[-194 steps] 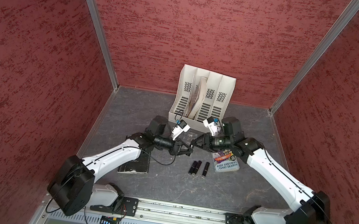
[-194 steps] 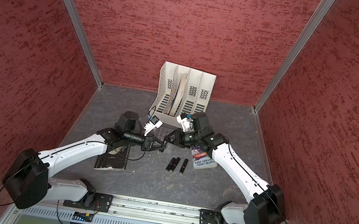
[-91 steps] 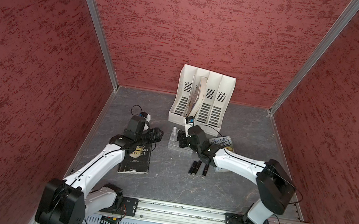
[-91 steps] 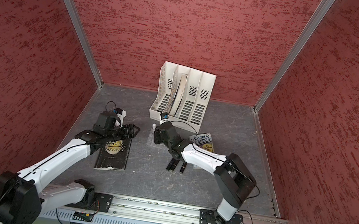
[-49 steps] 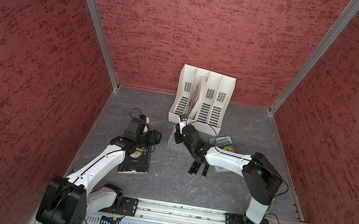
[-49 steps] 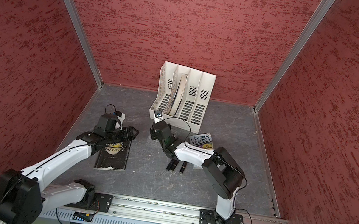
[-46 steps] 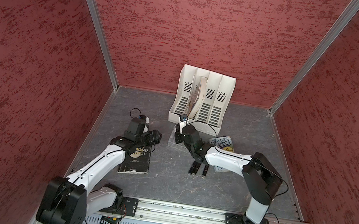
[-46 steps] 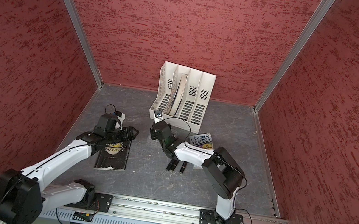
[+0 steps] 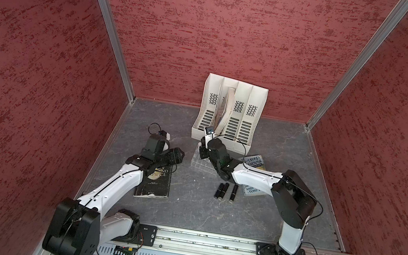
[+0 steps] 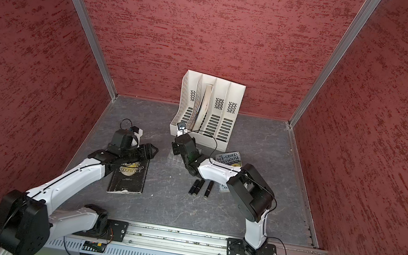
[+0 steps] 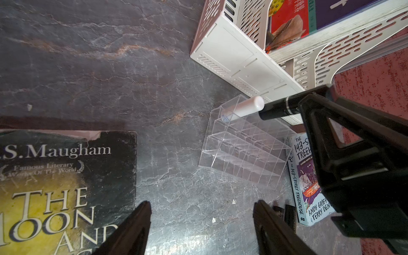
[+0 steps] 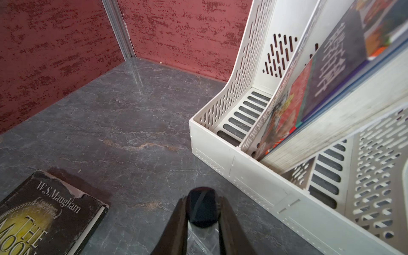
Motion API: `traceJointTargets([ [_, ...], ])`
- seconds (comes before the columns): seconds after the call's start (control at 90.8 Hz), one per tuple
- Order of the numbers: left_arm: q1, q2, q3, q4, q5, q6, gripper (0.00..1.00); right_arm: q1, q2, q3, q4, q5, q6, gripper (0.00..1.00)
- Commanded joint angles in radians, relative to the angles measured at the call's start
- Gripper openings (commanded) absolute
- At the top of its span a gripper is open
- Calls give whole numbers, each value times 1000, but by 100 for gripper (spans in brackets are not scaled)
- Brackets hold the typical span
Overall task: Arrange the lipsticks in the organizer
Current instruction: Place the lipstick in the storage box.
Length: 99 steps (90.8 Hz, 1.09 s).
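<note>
I will next move my right gripper down toward the empty cell beside the white lipstick and let go of the black lipstick, because its bottom end hangs above the organizer.
The clear organizer sits on the floor in front of the file rack. A white lipstick stands in a cell at its back corner. My right gripper is shut on a black lipstick, held upright just above the organizer's back row, next to the white one's cap. Three black lipsticks lie side by side on the floor nearer the rail. My left gripper hangs open and empty, left of the organizer.
A white slotted file rack with a book in it stands against the back wall, right behind the organizer. A dark book lies under my left arm. A blue book lies beside my right arm.
My right gripper has carried the black lipstick down and to the left, over the organizer. The left arm has hardly moved, staying left of the organizer.
</note>
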Motion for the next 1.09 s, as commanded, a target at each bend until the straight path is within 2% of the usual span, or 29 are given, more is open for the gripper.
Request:
traceJointTargets([
  [0.0, 9, 4, -8, 20, 14, 9, 76, -10, 12, 5, 33, 14, 7, 8],
  [0.882, 11, -10, -12, 26, 14, 6, 75, -12, 41, -79, 72, -24, 79, 8],
  [1.003, 10, -13, -10, 23, 11, 6, 75, -11, 37, -79, 67, -20, 79, 14],
  [1.08, -5, -22, -5, 21, 0, 20, 75, -11, 32, -77, 59, -19, 85, 28],
])
